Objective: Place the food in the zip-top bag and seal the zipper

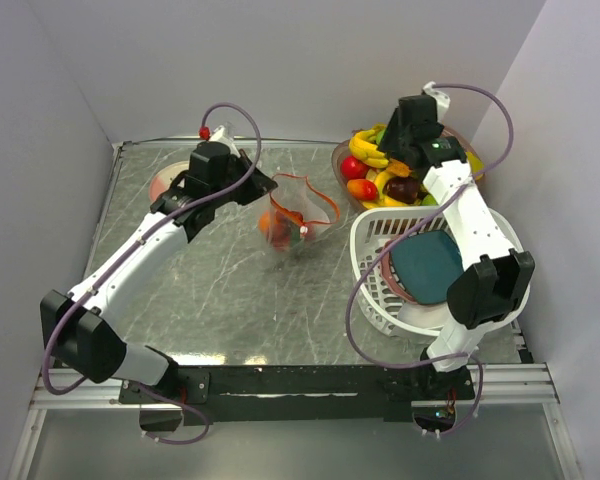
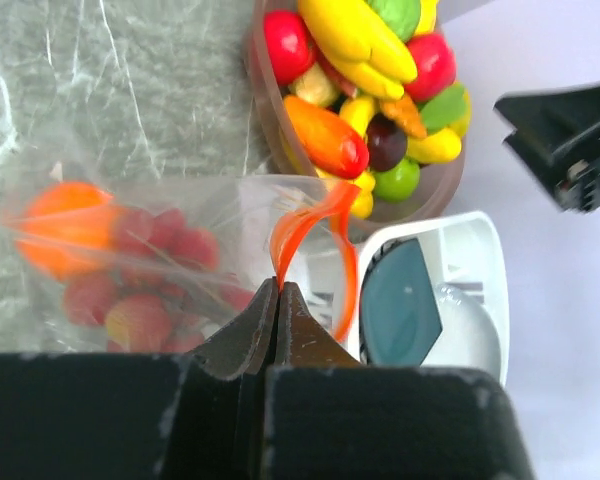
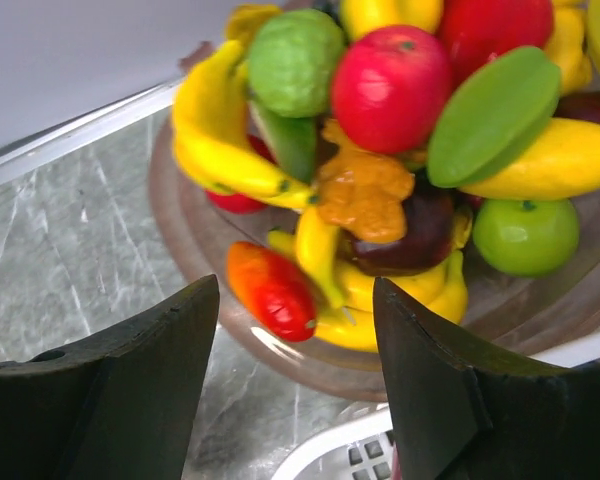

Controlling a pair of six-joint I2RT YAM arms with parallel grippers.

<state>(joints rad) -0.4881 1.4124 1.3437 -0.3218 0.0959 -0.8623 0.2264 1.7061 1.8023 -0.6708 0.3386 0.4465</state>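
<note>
The knobbly orange-brown piece lies uncovered. My right gripper should move down into the bowl onto it next and close.
The zip-top bag stands in the middle of the table with its mouth gaping, and it holds orange and red food. My left gripper is shut on the bag's orange-red zipper at the left side of the mouth. More food is heaped in a clear bowl at the back right. My right gripper hangs open just above the bowl's near edge, with nothing between its fingers. A red-orange fruit lies right below and ahead of it.
A white slatted basket holding a teal plate sits in front of the clear bowl, under my right arm. A pinkish round object lies behind my left arm. Walls enclose the table on three sides.
</note>
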